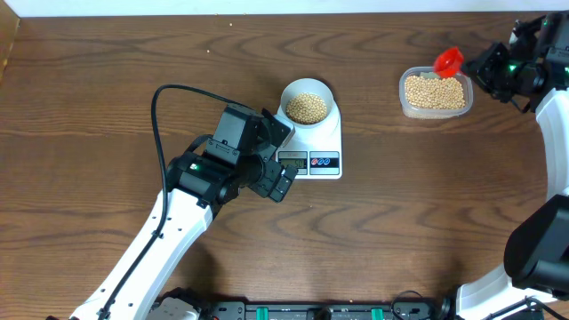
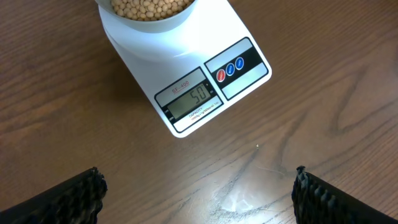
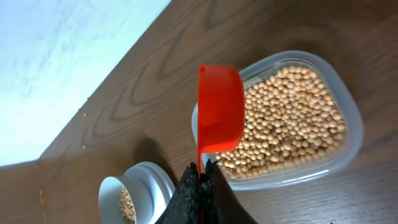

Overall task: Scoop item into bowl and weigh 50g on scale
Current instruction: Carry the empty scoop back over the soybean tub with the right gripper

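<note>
My right gripper lowers and releases the scoop (image 3: 220, 109) onto the beans in the clear tub (image 3: 281, 124) below it next, since the scale shows the target weight.
The pale bowl (image 1: 307, 92) holds tan beans (image 1: 306, 108) and stands on the white scale (image 1: 322, 140). In the left wrist view the scale (image 2: 247, 81) shows 50 on its display (image 2: 198, 96), with the bowl (image 2: 168, 22) and its beans (image 2: 149, 6) at the top edge. My left gripper (image 1: 286, 160) is open and empty beside the scale's display end, its black fingers (image 2: 68, 199) wide apart over bare wood. My right gripper (image 3: 203, 171) is shut on the handle of a red scoop (image 3: 220, 109), which hangs empty over the clear tub of beans (image 3: 292, 124).
The clear tub (image 1: 435, 92) sits at the back right, with the red scoop (image 1: 449, 60) above its far edge and my right gripper (image 1: 476, 67) just right of it. The table's back edge meets a white wall (image 3: 62, 62). A black cable (image 1: 158, 116) loops off the left arm.
</note>
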Robot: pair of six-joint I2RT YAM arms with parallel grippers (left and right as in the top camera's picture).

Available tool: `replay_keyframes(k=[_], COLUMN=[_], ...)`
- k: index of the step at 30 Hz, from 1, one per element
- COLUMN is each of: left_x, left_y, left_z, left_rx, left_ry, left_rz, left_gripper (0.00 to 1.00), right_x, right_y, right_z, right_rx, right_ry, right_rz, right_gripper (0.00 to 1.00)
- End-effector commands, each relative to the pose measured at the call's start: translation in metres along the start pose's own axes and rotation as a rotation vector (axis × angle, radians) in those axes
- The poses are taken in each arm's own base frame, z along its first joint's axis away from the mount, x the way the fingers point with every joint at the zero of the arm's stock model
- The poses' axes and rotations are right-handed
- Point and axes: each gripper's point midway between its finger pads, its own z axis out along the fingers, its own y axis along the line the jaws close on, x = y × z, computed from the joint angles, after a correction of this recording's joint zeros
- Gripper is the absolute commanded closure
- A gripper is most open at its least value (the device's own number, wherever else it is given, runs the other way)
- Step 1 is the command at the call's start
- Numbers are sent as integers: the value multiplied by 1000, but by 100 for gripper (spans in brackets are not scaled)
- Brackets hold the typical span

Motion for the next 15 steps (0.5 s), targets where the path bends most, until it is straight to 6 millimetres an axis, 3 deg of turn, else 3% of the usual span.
replay_keyframes(k=[1, 14, 15], left_x=[0, 0, 0], left_y=[1, 1, 1], left_z=[0, 0, 0], left_rx=[2, 2, 2], left_ry=[0, 0, 0], left_rz=[13, 13, 13], left_gripper=[2, 2, 2], right_x=[-2, 17, 19], right_y=[-8, -42, -44], right_z=[1, 41, 41], right_rx=[45, 102, 110], right_ry=[-10, 100, 107], right_rz=[33, 97, 100], right_gripper=[99, 99, 92])
